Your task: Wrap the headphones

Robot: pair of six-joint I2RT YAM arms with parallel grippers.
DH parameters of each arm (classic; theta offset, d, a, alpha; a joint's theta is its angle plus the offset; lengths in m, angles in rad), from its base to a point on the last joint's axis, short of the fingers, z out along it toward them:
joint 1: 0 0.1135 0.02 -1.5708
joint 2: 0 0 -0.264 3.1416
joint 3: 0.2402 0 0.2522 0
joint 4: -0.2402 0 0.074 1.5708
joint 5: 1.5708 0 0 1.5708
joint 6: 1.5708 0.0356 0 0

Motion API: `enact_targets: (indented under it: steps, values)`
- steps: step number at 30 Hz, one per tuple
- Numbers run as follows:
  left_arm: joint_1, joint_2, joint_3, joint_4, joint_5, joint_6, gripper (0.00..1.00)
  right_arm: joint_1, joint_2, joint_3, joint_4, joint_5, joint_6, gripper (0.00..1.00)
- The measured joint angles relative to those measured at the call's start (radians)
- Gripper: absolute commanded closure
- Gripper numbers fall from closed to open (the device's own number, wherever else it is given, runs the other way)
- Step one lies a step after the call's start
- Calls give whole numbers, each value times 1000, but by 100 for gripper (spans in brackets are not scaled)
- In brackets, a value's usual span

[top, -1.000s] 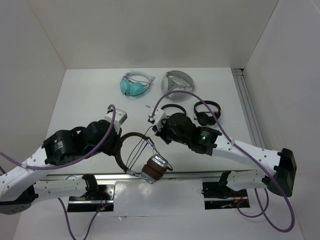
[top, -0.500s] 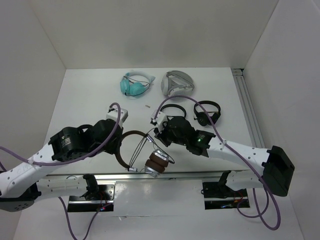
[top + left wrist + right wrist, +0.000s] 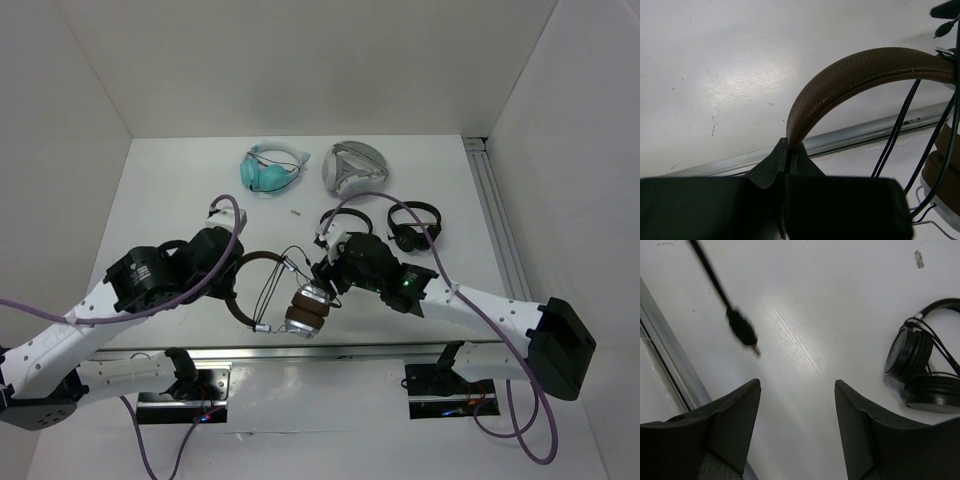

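My left gripper carries the headband outward next, lowers it onto the clear tabletop short of the teal pair and releases it, since that spot lies outward and below.
The headphones (image 3: 262,288) hang above the near part of the table, with a brown headband (image 3: 860,70), silver earcups with brown pads (image 3: 305,310) and a thin black cable (image 3: 897,127) strung across the band in several strands. My left gripper (image 3: 234,270) is shut on the headband's left end, seen pinched in the left wrist view (image 3: 787,146). My right gripper (image 3: 322,272) is just right of the earcups, open and empty (image 3: 797,392). The cable's plug (image 3: 742,330) dangles free, ahead and to the left of its fingers.
A teal pair (image 3: 270,168) and a grey pair (image 3: 352,165) lie at the back. Two small black pairs (image 3: 413,225) (image 3: 343,220) lie behind my right arm; one shows in the right wrist view (image 3: 920,365). A metal rail (image 3: 400,350) runs along the near edge.
The left arm moved slightly away from the near edge, carrying the headphones slightly lower and farther over the table, while the right gripper moved down and opened. The earcups swung toward the right gripper. The left gripper kept its hold.
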Motion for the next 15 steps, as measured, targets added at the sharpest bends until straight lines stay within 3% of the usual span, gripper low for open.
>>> enact_targets:
  steps: [7,15]
  values:
    - [129,-4,-58,46,20,2,100,-29,-85,-78,-5,181,92,16]
    - [214,-34,-142,136,64,-10,100,-43,-108,-78,-126,473,302,13]
